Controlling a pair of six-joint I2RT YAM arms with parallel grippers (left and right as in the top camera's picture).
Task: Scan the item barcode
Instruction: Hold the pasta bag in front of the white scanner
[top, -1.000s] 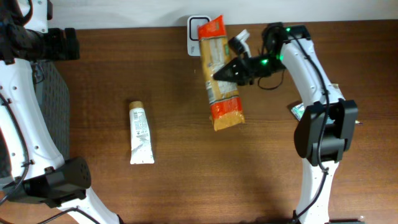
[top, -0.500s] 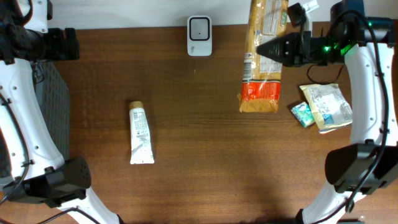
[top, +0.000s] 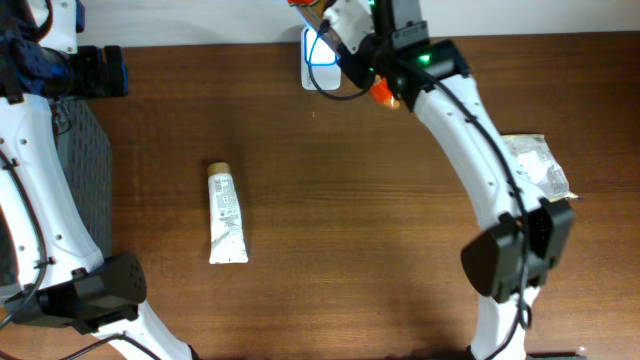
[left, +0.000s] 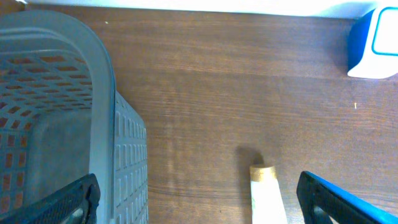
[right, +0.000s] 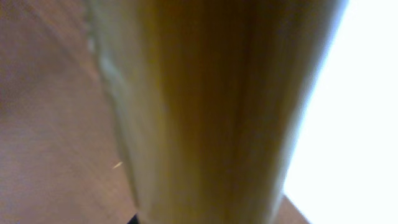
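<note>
My right gripper moves back from the scanner (top: 316, 52) and down onto the bare wood beside the flat packets next to release the pasta packet, since that wood is clear.
My right gripper (top: 348, 32) is shut on the orange and yellow pasta packet (top: 384, 94). It holds the packet over the white barcode scanner (top: 316, 52) at the table's back edge, and the scanner glows blue. The arm hides most of the packet from above. In the right wrist view the blurred yellow packet (right: 211, 112) fills the middle of the frame and hides the fingers. My left gripper (left: 199, 205) is open at the far left, above the table, with the scanner (left: 375, 43) far ahead to its right.
A white tube with a tan cap (top: 227, 212) lies left of centre, its cap (left: 262, 173) between my left fingers' line of sight. A grey mesh basket (left: 102, 81) stands at the left edge. Flat packets (top: 532, 165) lie at the right.
The right arm swung the packet out to the right, then back left over the scanner, which now glows blue. The left arm and the tube have not moved.
</note>
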